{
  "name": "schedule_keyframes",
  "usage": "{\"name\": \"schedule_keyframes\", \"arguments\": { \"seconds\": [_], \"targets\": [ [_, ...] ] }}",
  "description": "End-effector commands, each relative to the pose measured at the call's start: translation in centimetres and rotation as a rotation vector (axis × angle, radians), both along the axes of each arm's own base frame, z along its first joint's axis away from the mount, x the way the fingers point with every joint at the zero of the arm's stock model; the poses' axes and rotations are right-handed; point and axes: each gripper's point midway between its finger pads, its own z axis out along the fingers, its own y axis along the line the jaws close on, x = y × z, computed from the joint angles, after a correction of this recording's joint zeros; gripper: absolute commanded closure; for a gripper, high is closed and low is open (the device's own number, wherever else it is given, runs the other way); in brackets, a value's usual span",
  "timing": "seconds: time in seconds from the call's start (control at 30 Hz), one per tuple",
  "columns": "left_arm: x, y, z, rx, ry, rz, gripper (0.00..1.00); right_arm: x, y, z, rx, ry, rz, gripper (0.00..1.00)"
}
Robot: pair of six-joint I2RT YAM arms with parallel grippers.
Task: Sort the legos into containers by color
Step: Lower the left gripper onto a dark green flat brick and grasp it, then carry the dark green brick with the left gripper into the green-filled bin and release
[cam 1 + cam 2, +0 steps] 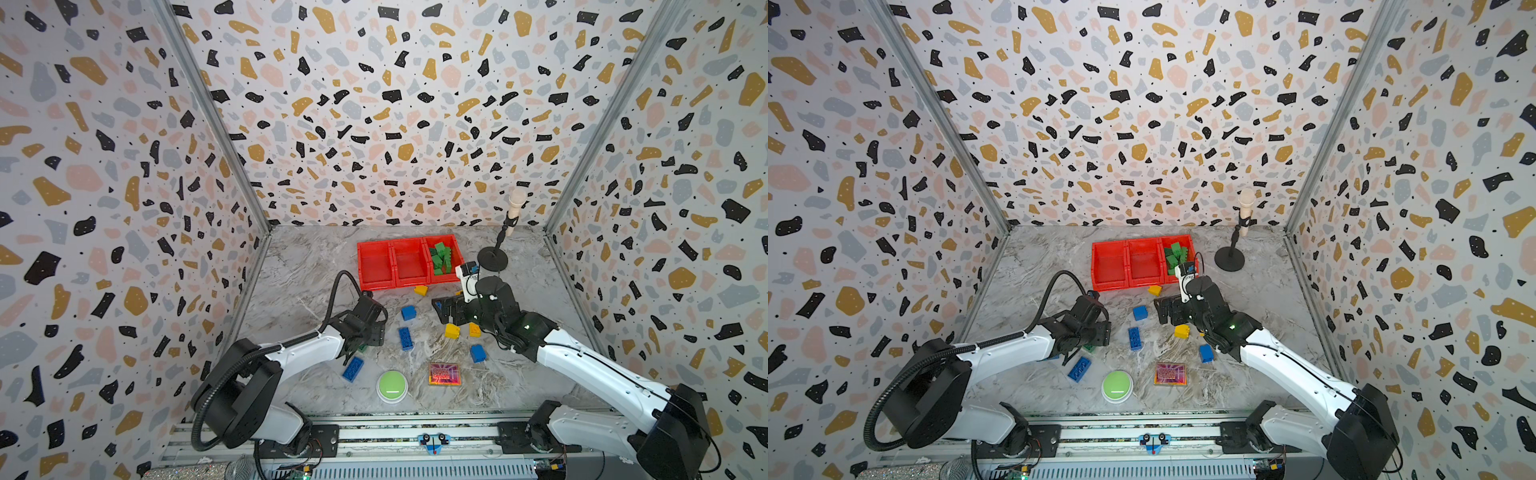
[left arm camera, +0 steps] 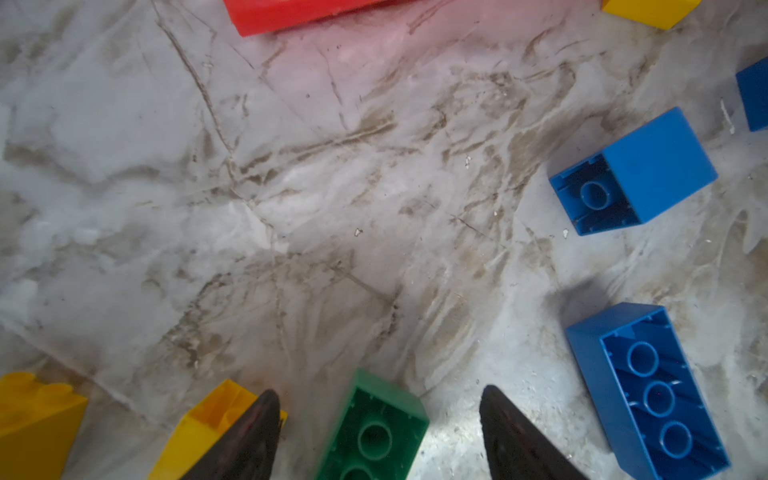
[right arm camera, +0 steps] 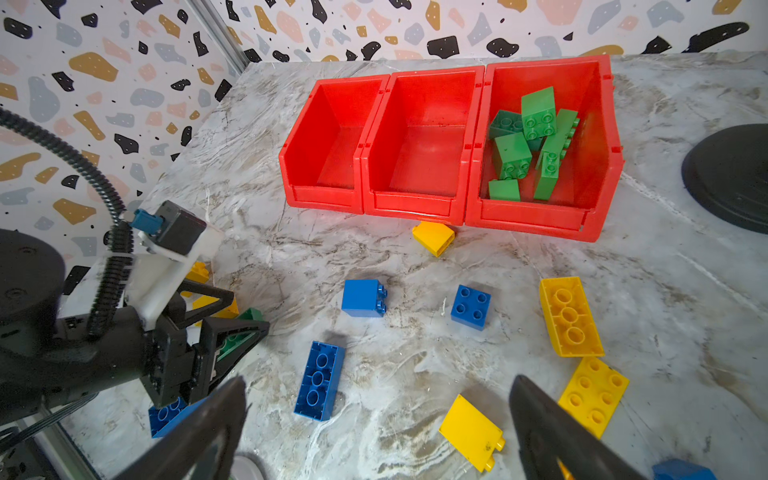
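Observation:
My left gripper sinks a little further around the green lego (image 1: 1089, 348) (image 2: 373, 436) next and closes on its long sides, since the open fingers already stand on either side.
Three red containers (image 1: 376, 262) (image 3: 415, 210) stand in a row at the back. The right one holds several green legos (image 1: 441, 259) (image 3: 528, 145); the other two are empty. My left gripper (image 2: 378, 397) (image 1: 358, 345) is open low over the table, its jaws on either side of a green lego (image 2: 374, 428) (image 3: 232, 340) without touching it. My right gripper (image 3: 378, 384) (image 1: 441, 309) hangs open with nothing in it, above loose blue legos (image 1: 408, 312) (image 3: 320, 380) and yellow legos (image 1: 452, 331) (image 3: 471, 432).
A round green button (image 1: 392, 386) and a shiny pink card (image 1: 444, 373) lie near the front edge. A microphone on a black round stand (image 1: 492, 259) is right of the containers. Patterned walls close in three sides. Two yellow legos (image 2: 199, 432) sit beside the left gripper.

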Motion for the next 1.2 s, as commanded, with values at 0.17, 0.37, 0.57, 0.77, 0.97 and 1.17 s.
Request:
{"name": "schedule_keyframes", "arguments": {
  "seconds": [0.17, 0.37, 0.57, 0.77, 0.97, 1.17],
  "targets": [
    [-1.1, 0.5, -1.0, 0.010, 0.047, 0.002, 0.30, 0.0, 0.1, 1.1, 0.015, -0.028, 0.004, 0.01],
    [-1.9, 1.0, -1.5, 0.015, 0.066, 0.018, 0.36, 0.1, 0.2, 0.8, 0.006, -0.028, 0.008, 0.01],
    [-2.3, 1.1, -2.5, 0.042, 0.095, 0.022, 0.47, -0.2, -0.3, 0.6, 0.004, -0.032, 0.003, 0.01],
    [-1.7, 0.9, -2.5, 0.079, 0.100, 0.025, 0.62, -0.3, -0.9, 0.4, 0.011, -0.033, -0.006, 0.01],
    [-0.4, -0.2, -1.6, 0.087, 0.089, 0.027, 0.76, -0.6, -1.6, 0.4, 0.026, -0.037, -0.010, 0.01],
    [5.2, -4.1, 4.3, 0.028, -0.030, 0.017, 0.78, -0.8, -2.9, 0.5, 0.044, -0.043, -0.032, 0.01]
  ]
}}
